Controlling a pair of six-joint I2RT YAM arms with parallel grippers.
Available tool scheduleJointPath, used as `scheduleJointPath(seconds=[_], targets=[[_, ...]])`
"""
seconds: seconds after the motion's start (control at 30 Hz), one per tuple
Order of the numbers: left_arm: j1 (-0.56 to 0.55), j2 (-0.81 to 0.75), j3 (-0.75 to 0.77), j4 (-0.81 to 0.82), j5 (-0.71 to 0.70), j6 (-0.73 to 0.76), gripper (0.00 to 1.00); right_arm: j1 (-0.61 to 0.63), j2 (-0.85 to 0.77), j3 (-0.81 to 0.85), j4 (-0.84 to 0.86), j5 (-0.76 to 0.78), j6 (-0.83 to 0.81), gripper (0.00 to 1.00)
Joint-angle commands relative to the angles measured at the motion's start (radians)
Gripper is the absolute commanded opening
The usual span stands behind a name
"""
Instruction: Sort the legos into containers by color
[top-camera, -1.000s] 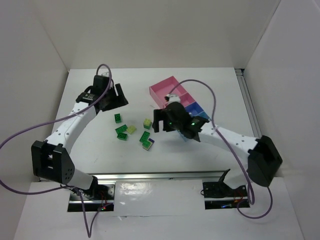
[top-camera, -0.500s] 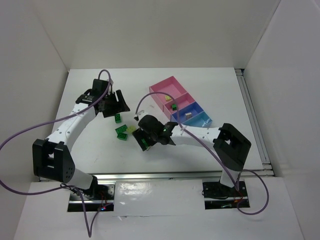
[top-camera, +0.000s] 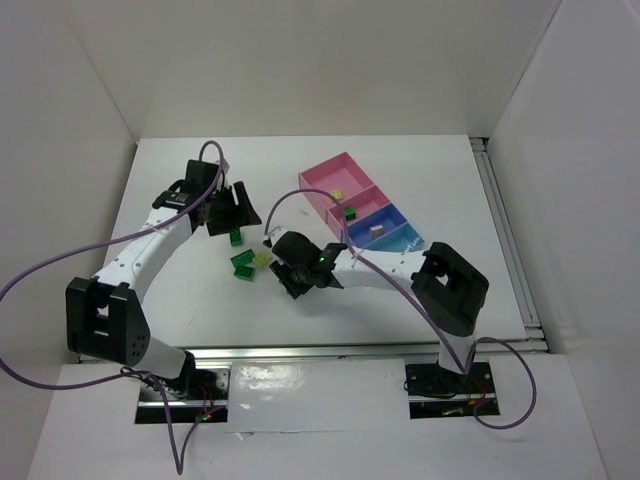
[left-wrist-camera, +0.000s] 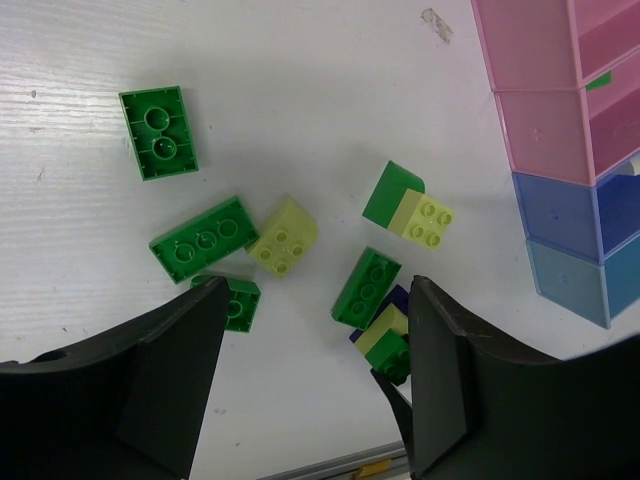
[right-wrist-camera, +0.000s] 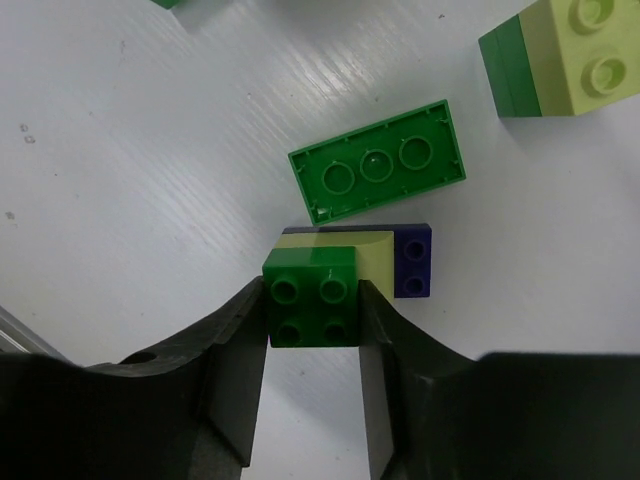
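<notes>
Next, my right gripper lifts and swings outward over the pink section already holding a green lego, to release this green one.
My right gripper is shut on a small dark green lego, the top of a stack with a pale yellow-green piece and a dark blue lego resting on the table. A longer green lego lies just beyond. My left gripper hangs open above the scattered legos: green ones, a pale one and a green-and-pale stack. The containers run in a row at the back right, pink, dark blue and light blue.
Small pieces lie inside several of the trays. White walls enclose the table on three sides. A metal rail runs along the near edge. Purple cables loop off both arms.
My right arm swung from over the trays down left to the lego cluster and its jaws went from open to shut on the green lego. The left gripper shifted slightly right.
</notes>
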Motion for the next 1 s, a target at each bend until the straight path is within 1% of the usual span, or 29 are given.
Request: scheduleJointPath(seconds=[0.0,0.03,0.07,0.1,0.13,0.17,0.2,0.23,0.27,0.33,0.37,0.43,0.47,0.53,0.57,0.6,0.63,0.7,0.73,0.8,0.83,0.87,0.9,0.93,0.97], targets=[[0.004,-0.005,-0.002,0.021,0.02,0.015,0.76,0.003,-0.002,0.045,-0.014,0.008,-0.012,0.4],[0.004,-0.005,-0.002,0.021,0.029,0.015,0.76,0.003,-0.014,0.045,-0.014,0.019,-0.012,0.38],[0.004,-0.005,-0.002,0.021,0.038,0.025,0.76,0.003,-0.023,0.045,-0.023,0.028,-0.003,0.32],[0.004,0.004,-0.002,0.03,0.054,0.043,0.75,0.003,-0.046,0.054,-0.023,0.028,-0.003,0.32],[0.004,0.004,-0.002,0.05,0.155,0.068,0.75,0.003,-0.06,0.055,-0.034,0.028,-0.003,0.29],[0.004,0.016,-0.002,0.05,0.222,0.135,0.75,-0.021,-0.077,0.055,-0.043,0.003,-0.003,0.27],[0.004,0.03,-0.002,0.05,0.271,0.155,0.75,-0.04,-0.122,0.055,-0.043,-0.021,-0.003,0.26],[-0.005,0.041,0.007,0.05,0.331,0.171,0.75,-0.061,-0.147,0.045,-0.043,-0.053,-0.003,0.26],[-0.005,0.05,0.007,0.05,0.345,0.192,0.75,-0.118,-0.175,0.029,-0.043,-0.124,0.01,0.26],[-0.036,0.039,-0.002,0.05,0.345,0.208,0.75,-0.184,-0.25,0.013,-0.034,-0.198,0.022,0.26],[-0.036,0.039,-0.002,0.061,0.359,0.225,0.76,-0.245,-0.273,0.001,-0.034,-0.269,0.036,0.26],[-0.047,0.012,-0.002,0.061,0.376,0.245,0.76,-0.305,-0.322,0.001,-0.043,-0.346,0.048,0.26],[-0.056,-0.016,-0.011,0.073,0.423,0.281,0.76,-0.353,-0.334,0.001,-0.052,-0.395,0.077,0.26],[-0.083,-0.048,-0.02,0.085,0.481,0.321,0.78,-0.397,-0.354,-0.008,-0.053,-0.465,0.089,0.26],[-0.099,-0.085,-0.039,0.096,0.495,0.344,0.78,-0.434,-0.368,-0.022,-0.037,-0.531,0.114,0.26],[-0.135,-0.103,-0.052,0.111,0.506,0.344,0.8,-0.451,-0.368,-0.022,-0.037,-0.565,0.114,0.26],[-0.154,-0.122,-0.066,0.149,0.506,0.353,0.82,-0.466,-0.368,-0.033,-0.022,-0.597,0.129,0.26],[-0.208,-0.151,-0.102,0.183,0.496,0.363,0.83,-0.505,-0.368,-0.047,0.01,-0.681,0.155,0.26],[-0.226,-0.16,-0.102,0.197,0.495,0.372,0.86,-0.515,-0.368,-0.06,0.024,-0.7,0.166,0.26],[-0.267,-0.16,-0.102,0.208,0.468,0.386,0.86,-0.549,-0.377,-0.093,0.068,-0.767,0.192,0.26],[-0.316,-0.16,-0.102,0.208,0.434,0.386,0.86,-0.558,-0.377,-0.102,0.079,-0.792,0.192,0.26],[-0.341,-0.148,-0.088,0.208,0.387,0.396,0.87,-0.568,-0.377,-0.114,0.089,-0.815,0.204,0.26],[-0.364,-0.136,-0.073,0.199,0.279,0.396,0.87,-0.577,-0.39,-0.114,0.098,-0.855,0.218,0.26],[-0.417,-0.136,-0.073,0.199,0.211,0.406,0.86,-0.592,-0.39,-0.125,0.111,-0.875,0.218,0.26],[-0.445,-0.136,-0.062,0.199,0.154,0.416,0.86,-0.592,-0.399,-0.125,0.112,-0.89,0.218,0.26]])
